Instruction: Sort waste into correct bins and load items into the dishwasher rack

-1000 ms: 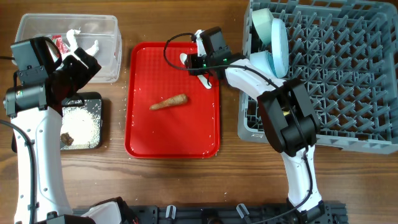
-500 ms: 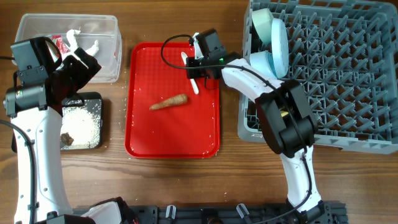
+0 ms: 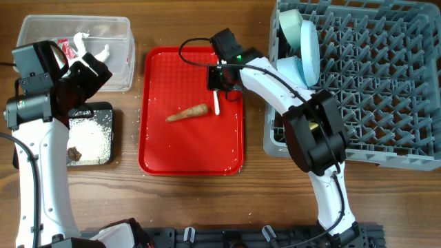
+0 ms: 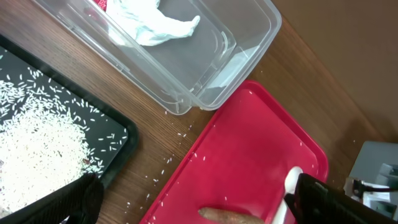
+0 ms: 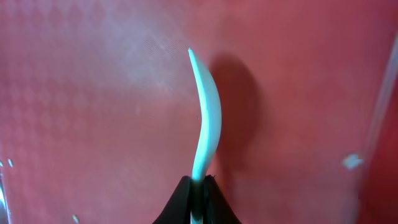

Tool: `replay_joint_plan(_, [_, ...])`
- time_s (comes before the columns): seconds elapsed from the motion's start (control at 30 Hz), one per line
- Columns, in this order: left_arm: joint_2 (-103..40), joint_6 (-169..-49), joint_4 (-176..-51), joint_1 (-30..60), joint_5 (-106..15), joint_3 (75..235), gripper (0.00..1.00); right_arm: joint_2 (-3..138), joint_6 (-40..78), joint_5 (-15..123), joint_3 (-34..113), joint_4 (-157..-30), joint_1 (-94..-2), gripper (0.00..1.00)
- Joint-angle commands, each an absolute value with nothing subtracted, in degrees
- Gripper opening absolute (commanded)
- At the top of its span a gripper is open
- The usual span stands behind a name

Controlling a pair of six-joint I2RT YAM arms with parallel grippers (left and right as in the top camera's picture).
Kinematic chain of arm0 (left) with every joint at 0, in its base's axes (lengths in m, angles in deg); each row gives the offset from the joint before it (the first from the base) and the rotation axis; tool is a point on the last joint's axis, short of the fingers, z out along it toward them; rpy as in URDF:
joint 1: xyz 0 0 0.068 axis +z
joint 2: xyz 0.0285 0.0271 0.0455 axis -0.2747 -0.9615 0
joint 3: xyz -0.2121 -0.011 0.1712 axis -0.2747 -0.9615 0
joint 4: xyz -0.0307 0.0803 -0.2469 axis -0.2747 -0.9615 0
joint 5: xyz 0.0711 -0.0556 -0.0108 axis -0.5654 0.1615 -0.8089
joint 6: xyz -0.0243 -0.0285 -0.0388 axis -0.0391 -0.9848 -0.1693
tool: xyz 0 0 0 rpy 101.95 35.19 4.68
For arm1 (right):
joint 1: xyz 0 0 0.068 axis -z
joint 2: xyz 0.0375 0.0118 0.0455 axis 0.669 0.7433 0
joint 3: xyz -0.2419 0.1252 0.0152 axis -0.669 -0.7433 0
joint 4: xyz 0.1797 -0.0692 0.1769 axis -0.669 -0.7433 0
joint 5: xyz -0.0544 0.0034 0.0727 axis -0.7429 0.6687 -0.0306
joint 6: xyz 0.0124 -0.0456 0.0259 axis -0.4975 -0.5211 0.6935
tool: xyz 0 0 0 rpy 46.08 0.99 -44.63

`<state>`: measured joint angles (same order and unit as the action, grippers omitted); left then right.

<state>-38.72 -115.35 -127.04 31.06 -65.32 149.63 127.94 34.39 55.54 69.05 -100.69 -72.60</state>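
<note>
Next, my right gripper lifts across to the rack's near corner (image 3: 283, 129), to its right in the overhead view, and releases the spoon (image 3: 216, 102) alongside the loaded bowls.
My right gripper (image 3: 219, 84) is shut on the white plastic spoon (image 3: 216, 102) and holds it over the red tray (image 3: 165, 148); the wrist view shows the spoon (image 5: 207, 127) pinched between the fingertips (image 5: 198, 186). The carrot-like stick (image 3: 187, 113) lies mid-tray, also in the left wrist view (image 4: 231, 216). My left gripper (image 3: 86, 72) is open and empty over the gap between the clear tub (image 3: 117, 41) and the black tray (image 3: 107, 110). The tub holds the red-and-white wrapper (image 3: 64, 48) and tissue (image 4: 155, 25). The black tray holds rice grains (image 3: 89, 134) and a dark lump (image 3: 73, 154).
The grey dishwasher rack (image 3: 372, 83) fills the right side, with mint bowls (image 3: 303, 41) standing at its left edge. Loose rice grains (image 4: 180, 134) lie on the wood between the tub and the red tray.
My right gripper has turned the spoon, swinging its free end toward the carrot-like stick. The left arm has not moved.
</note>
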Motion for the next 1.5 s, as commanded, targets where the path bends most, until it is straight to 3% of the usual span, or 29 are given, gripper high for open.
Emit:
replay_joint_plan(0.0, [-38.3,-115.4,-126.9,31.4,-65.7,150.1,1.00,118.3,30.0,53.8,72.4,-103.1,-72.6,0.04])
replay_joint_plan(0.2, [-38.3,-115.4,-126.9,31.4,-65.7,150.1,1.00,98.7,30.7,45.8,72.4,-115.6,-68.8,0.04])
replay_joint_plan(0.33, [-38.3,-115.4,-126.9,31.4,-65.7,150.1,1.00,88.1,55.8,25.8,72.4,-132.3,-60.6,0.04])
replay_joint_plan(0.47, [-38.3,-115.4,-126.9,31.4,-65.7,150.1,1.00,86.6,79.1,21.9,71.8,-145.5,-52.1,0.04])
replay_joint_plan(0.6, [-38.3,-115.4,-126.9,31.4,-65.7,150.1,1.00,87.4,86.4,22.1,65.1,-143.0,-49.8,0.04])
replay_joint_plan(0.87, [-38.3,-115.4,-126.9,31.4,-65.7,150.1,1.00,88.8,91.4,31.6,42.3,-120.9,-49.8,0.04])
replay_joint_plan(0.9, [-38.3,-115.4,-126.9,31.4,-65.7,150.1,1.00,88.8,91.3,31.6,41.6,-120.5,-49.8,0.15])
replay_joint_plan(0.93, [-38.3,-115.4,-126.9,31.4,-65.7,150.1,1.00,88.8,90.7,31.6,41.6,-120.1,-49.8,0.45])
replay_joint_plan(0.97, [-38.3,-115.4,-126.9,31.4,-65.7,150.1,1.00,88.7,89.2,31.6,41.7,-120.1,-49.8,0.67])
replay_joint_plan(1.0, [-38.3,-115.4,-126.9,31.4,-65.7,150.1,1.00,88.4,87.3,31.6,41.8,-119.9,-49.8,0.76])
replay_joint_plan(1.13, [-38.3,-115.4,-126.9,31.4,-65.7,150.1,1.00,83.0,75.7,31.3,42.9,-119.3,-49.8,0.81])
replay_joint_plan(1.27, [-38.3,-115.4,-126.9,31.4,-65.7,150.1,1.00,69.3,50.7,32.9,45.7,-118.4,-49.8,0.81])
replay_joint_plan(1.33, [-38.3,-115.4,-126.9,31.4,-65.7,150.1,1.00,61.3,34.3,40.3,46.4,-117.5,-49.8,0.86])
replay_joint_plan(1.37, [-38.3,-115.4,-126.9,31.4,-65.7,150.1,1.00,56.2,27.2,44.7,46.4,-117.8,-49.8,1.00])
replay_joint_plan(1.47, [-38.3,-115.4,-126.9,31.4,-65.7,150.1,1.00,46.3,25.0,45.7,46.4,-121.0,-49.8,1.00])
